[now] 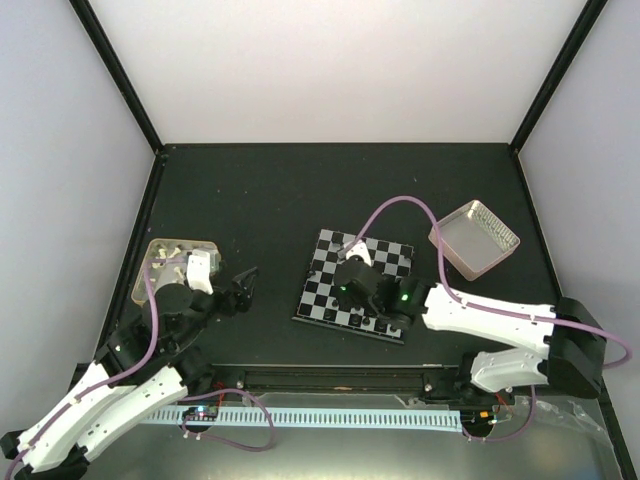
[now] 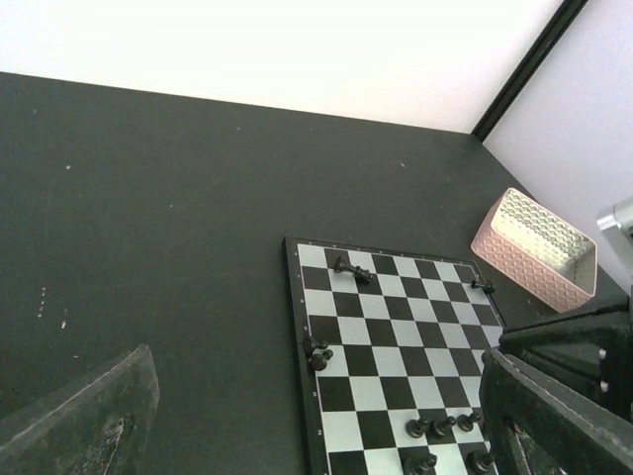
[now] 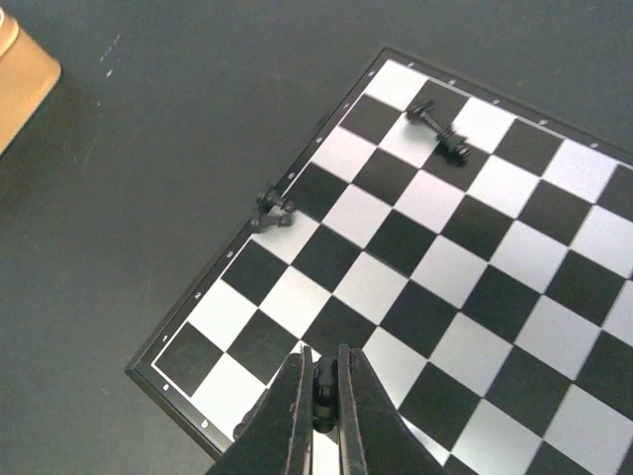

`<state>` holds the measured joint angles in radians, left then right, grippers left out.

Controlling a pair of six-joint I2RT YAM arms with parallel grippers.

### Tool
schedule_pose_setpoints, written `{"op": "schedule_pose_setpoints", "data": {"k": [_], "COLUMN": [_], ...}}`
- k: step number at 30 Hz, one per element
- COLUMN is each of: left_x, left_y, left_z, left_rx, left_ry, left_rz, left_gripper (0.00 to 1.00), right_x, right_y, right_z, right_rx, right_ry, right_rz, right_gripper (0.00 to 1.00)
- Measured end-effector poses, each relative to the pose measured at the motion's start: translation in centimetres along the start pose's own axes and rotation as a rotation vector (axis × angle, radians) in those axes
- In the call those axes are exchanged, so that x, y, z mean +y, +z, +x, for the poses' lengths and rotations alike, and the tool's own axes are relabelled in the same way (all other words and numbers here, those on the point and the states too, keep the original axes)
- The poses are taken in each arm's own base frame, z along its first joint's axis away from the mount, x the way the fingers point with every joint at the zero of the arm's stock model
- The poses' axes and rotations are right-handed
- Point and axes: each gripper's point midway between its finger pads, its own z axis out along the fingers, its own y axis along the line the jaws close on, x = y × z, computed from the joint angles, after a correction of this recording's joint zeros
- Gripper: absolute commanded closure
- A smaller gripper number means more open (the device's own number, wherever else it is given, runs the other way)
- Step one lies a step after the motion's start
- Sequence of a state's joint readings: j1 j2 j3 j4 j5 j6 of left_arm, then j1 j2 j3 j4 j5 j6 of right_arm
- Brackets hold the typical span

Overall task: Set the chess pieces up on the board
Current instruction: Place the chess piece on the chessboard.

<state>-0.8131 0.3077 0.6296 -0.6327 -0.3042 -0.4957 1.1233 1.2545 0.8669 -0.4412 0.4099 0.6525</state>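
Note:
The right gripper moves its piece left in the top view next, down to the near-row white square [image 1: 318, 313] [image 3: 227, 390] beside the board's corner, and releases, as that square stands empty.
The black and silver board [image 1: 375, 262] lies at the table's centre. My right gripper [image 1: 345, 290] hangs over its near left part; in the right wrist view it [image 3: 319, 388] is shut on a small black chess piece [image 3: 320, 380], held just above the board [image 3: 465, 267] near its corner. Two pieces [image 3: 274, 210] lie at the board's left edge and one lies toppled [image 3: 440, 129] farther off. My left gripper [image 1: 247, 285] is open and empty, left of the board. The left wrist view shows the board [image 2: 381, 361], toppled pieces [image 2: 353, 270] and standing pieces [image 2: 435, 427].
A pink plastic basket [image 1: 475, 238] stands right of the board, also in the left wrist view [image 2: 539, 247]. A tan tray [image 1: 175, 265] sits at the left beside the left arm; its corner shows in the right wrist view [image 3: 20, 74]. Black frame posts rise at the back corners.

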Motion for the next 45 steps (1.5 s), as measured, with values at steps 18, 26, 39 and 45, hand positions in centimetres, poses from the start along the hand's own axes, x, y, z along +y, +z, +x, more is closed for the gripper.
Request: {"op": "schedule_pose_setpoints", "data": {"k": [18, 26, 39, 45], "left_x": [1.1, 1.1, 1.1, 1.1], "left_y": [-0.2, -0.1, 0.0, 0.0], "left_z": [0.5, 0.6, 0.8, 0.8], "left_rx": [-0.005, 0.001, 0.01, 0.01], "left_ry": [-0.02, -0.018, -0.018, -0.021], "left_rz": [-0.039, -0.042, -0.047, -0.047], "left_gripper": [0.08, 0.07, 0.07, 0.07], "right_x": [7.1, 7.1, 6.7, 6.6], "right_y": [4.1, 5.5, 6.9, 7.0], "right_z": [4.0, 5.5, 7.1, 7.2], "right_rx": [0.109, 0.149, 0.193, 0.197], "right_ry": [-0.188, -0.215, -0.236, -0.238], "right_rz": [-0.118, -0.106, -0.074, -0.072], "right_gripper": [0.99, 0.99, 0.99, 0.98]}}
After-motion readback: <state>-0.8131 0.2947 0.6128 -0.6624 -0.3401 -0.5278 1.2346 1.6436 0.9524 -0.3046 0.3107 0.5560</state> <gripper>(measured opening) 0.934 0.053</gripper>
